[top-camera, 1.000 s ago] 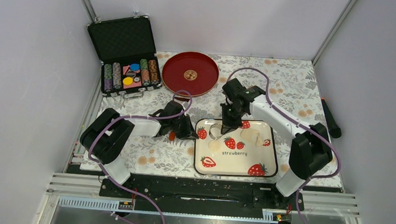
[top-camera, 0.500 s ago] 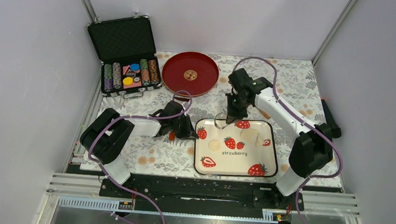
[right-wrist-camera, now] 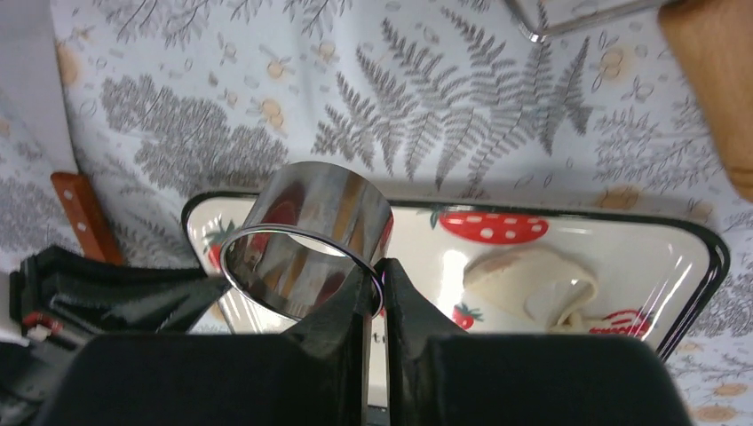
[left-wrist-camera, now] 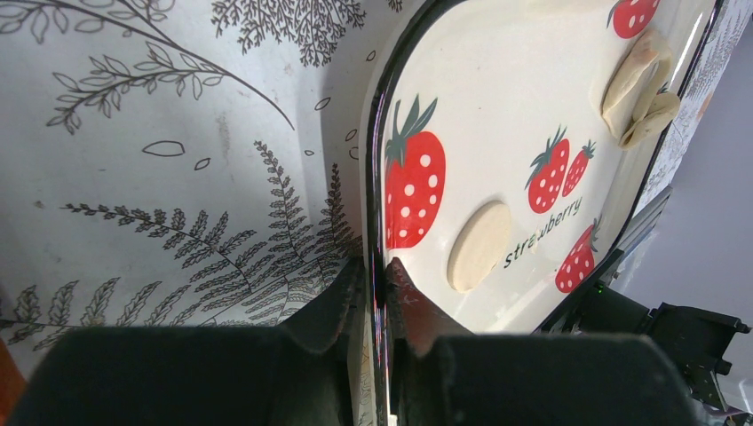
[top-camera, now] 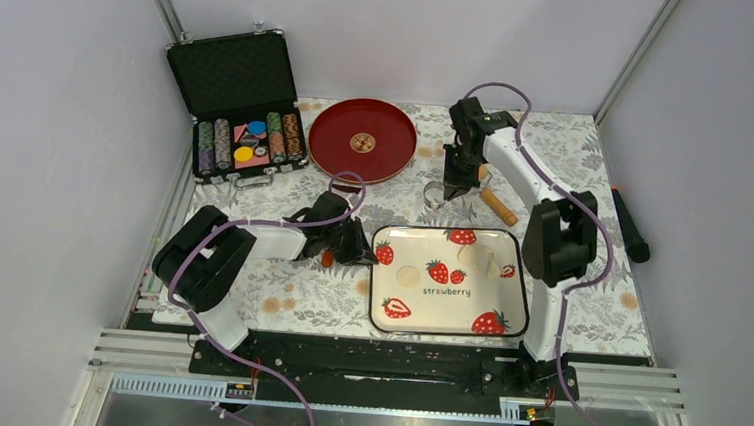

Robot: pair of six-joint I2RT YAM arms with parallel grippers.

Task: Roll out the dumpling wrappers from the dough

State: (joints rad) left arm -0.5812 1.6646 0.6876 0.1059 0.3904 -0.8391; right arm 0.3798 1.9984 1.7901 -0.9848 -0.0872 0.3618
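I should lower my right gripper next and stand the ring cutter on the open cloth beyond the tray's far edge, because that spot is clear of scraps.
A strawberry-print tray holds one round pale wrapper at its left and a lump of dough scraps at its far right. My left gripper is shut on the tray's left rim; the wrapper and the scraps lie beyond it. My right gripper is shut on the wall of a shiny metal ring cutter and holds it above the cloth beyond the tray's far edge. The scraps show below it.
A tan wooden roller lies just right of the right gripper. A red plate and an open chip case stand at the back left. A black tool lies at the right edge. An orange handle lies by the left gripper.
My right gripper has lifted the ring cutter off the tray and carried it back past the far edge, leaving a round wrapper on the tray. The left arm has not moved.
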